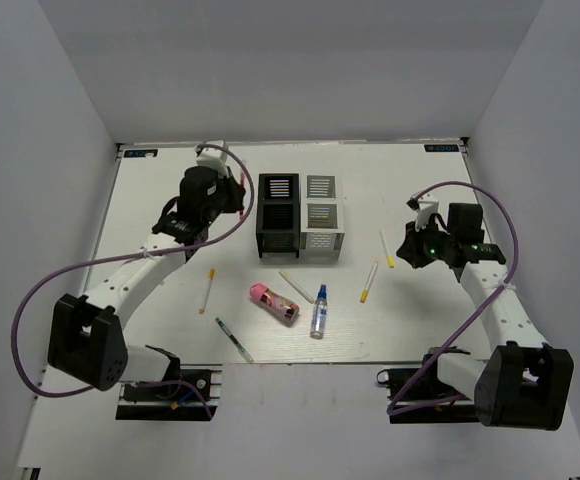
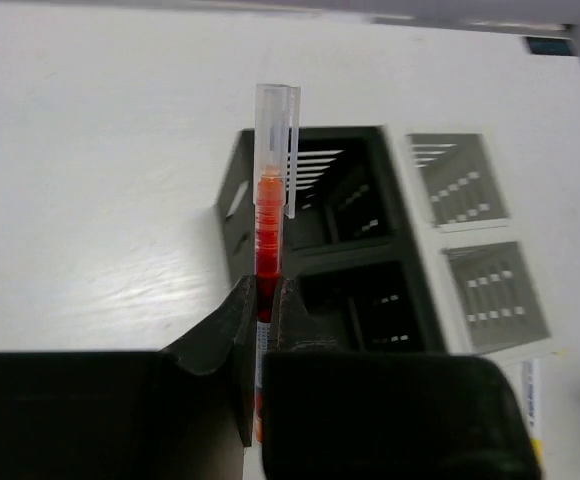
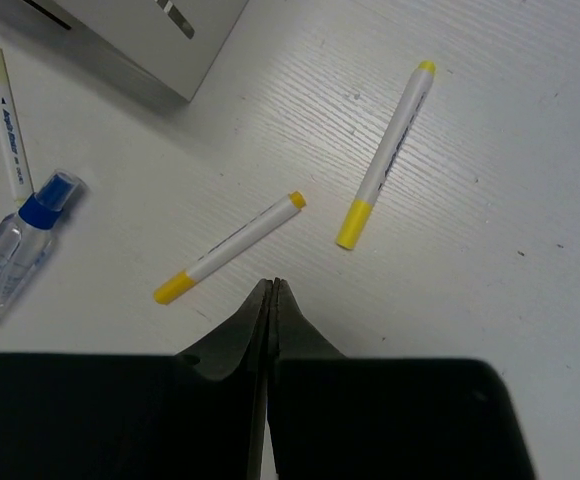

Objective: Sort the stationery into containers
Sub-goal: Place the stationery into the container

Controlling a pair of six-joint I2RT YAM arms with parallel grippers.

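My left gripper should move over the far black mesh cup (image 1: 281,187) (image 2: 342,192) and go down, because that cup is below it and to its right in the top view.
My left gripper (image 1: 234,190) is shut on a red pen (image 2: 269,215) with a clear cap, held upright just left of the two black mesh cups (image 2: 315,195). Two silver-white cups (image 1: 323,230) stand to their right. My right gripper (image 3: 273,287) is shut and empty, hovering over two white pens with yellow tips (image 3: 230,247) (image 3: 387,155). On the table in front of the cups lie a third white pen (image 1: 295,287), a pink cylinder (image 1: 274,303) and a clear blue-capped bottle (image 1: 319,311). A fourth white pen (image 1: 207,291) and a dark green pen (image 1: 234,340) lie to the left.
The white table (image 1: 170,330) is boxed in by grey walls on the left, back and right. Purple cables (image 1: 40,300) loop off both arms. A corner of a silver-white cup (image 3: 120,40) shows at the top left of the right wrist view.
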